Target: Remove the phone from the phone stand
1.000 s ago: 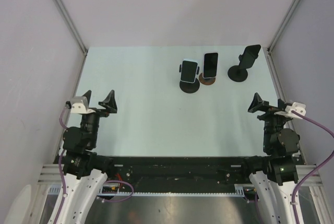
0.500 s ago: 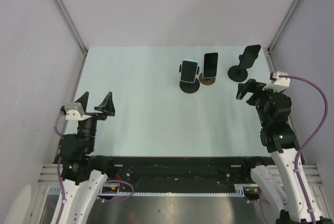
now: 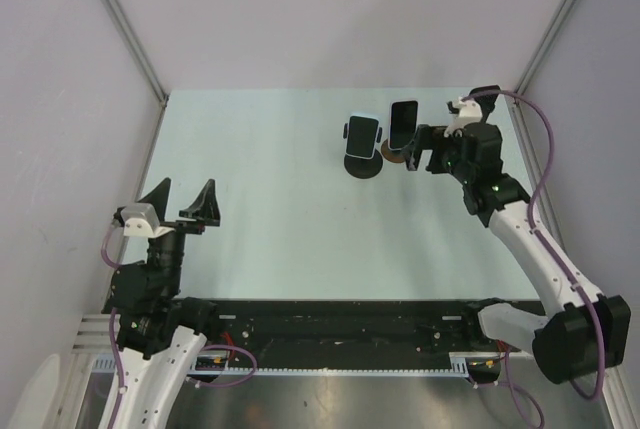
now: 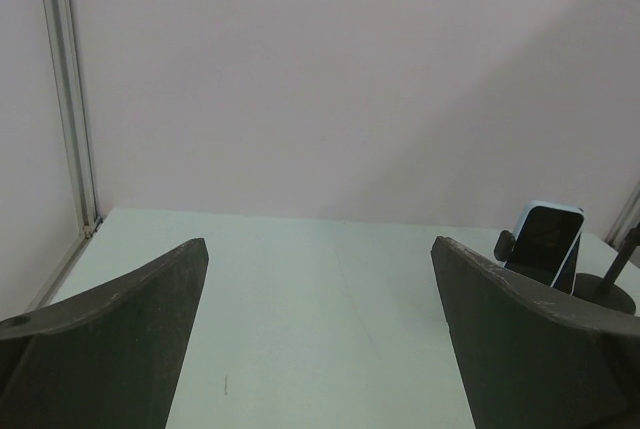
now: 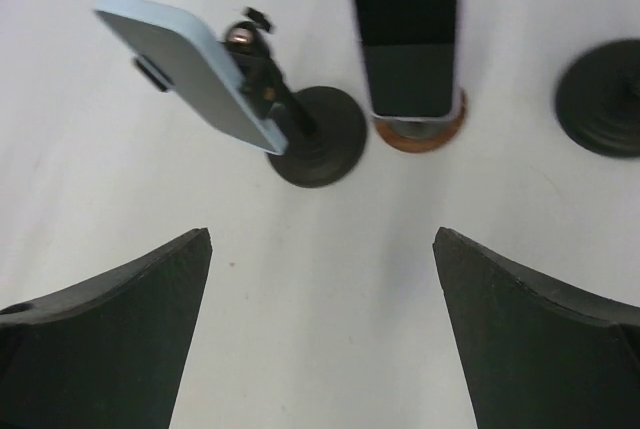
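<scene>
The robot's right gripper will next rise past the black phone, turn, and lower astride the blue phone's top edge (image 3: 365,118), because the light-blue phone is clamped on its stand.
A light-blue phone (image 3: 362,134) is clamped on a black stand (image 3: 363,167) at the back of the table. A black phone (image 3: 403,123) leans on a round brown stand (image 3: 396,157) just right of it. My right gripper (image 3: 420,152) is open and empty, hovering just right of the black phone. In the right wrist view the blue phone (image 5: 190,69), its black stand (image 5: 320,139), the black phone (image 5: 405,34) and the brown stand (image 5: 420,135) lie ahead of the open right gripper (image 5: 322,236). My left gripper (image 3: 182,198) is open and empty at the near left, also shown in its own wrist view (image 4: 318,243), far from the phones.
A third black stand base (image 5: 605,99) sits right of the brown one; in the top view my right arm covers it. Grey walls enclose the table on three sides. The left wrist view shows the blue-cased phone (image 4: 545,241) far off at the right.
My right arm has swung from the near right up and left to the phones at the back, now covering the third stand. The left gripper drew back slightly toward its base.
</scene>
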You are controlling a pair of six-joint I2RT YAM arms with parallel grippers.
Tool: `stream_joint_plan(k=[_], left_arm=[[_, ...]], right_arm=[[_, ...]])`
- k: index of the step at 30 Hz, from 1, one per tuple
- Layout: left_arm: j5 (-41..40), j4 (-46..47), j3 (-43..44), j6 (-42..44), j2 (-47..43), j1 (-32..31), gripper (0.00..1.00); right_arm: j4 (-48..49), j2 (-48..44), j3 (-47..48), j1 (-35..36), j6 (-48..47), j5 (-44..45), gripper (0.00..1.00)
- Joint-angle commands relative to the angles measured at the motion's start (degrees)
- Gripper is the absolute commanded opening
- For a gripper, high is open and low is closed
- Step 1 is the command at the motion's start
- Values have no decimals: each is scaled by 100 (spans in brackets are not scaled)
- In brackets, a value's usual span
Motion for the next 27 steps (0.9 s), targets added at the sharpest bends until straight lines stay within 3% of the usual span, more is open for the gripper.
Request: stream_joint_plan(k=[1, 11, 19, 22, 25, 26, 27], left_arm=[[40, 102, -43, 2, -55, -64, 100], [49, 102, -52, 117, 59, -161, 100], [128, 102, -61, 205, 191, -179, 100], [145, 102, -61, 222, 235, -187, 100], [171, 102, -61, 249, 270, -187, 100], [163, 102, -61, 257, 279, -187, 100], [172, 102, -61, 257, 271, -187, 100]], right_arm=[[932, 596, 645, 193, -718, -1315, 100], [1074, 2406, 2033, 281, -1545, -2862, 98], [933, 3443, 2877, 281, -1871, -3267, 90], [942, 3611, 2983, 290, -1941, -3452, 81], [942, 3638, 3018, 307, -1976, -3627, 62], [898, 3621, 3010, 316, -1994, -3689, 48], [854, 3603, 3018, 325, -2011, -3724, 40]])
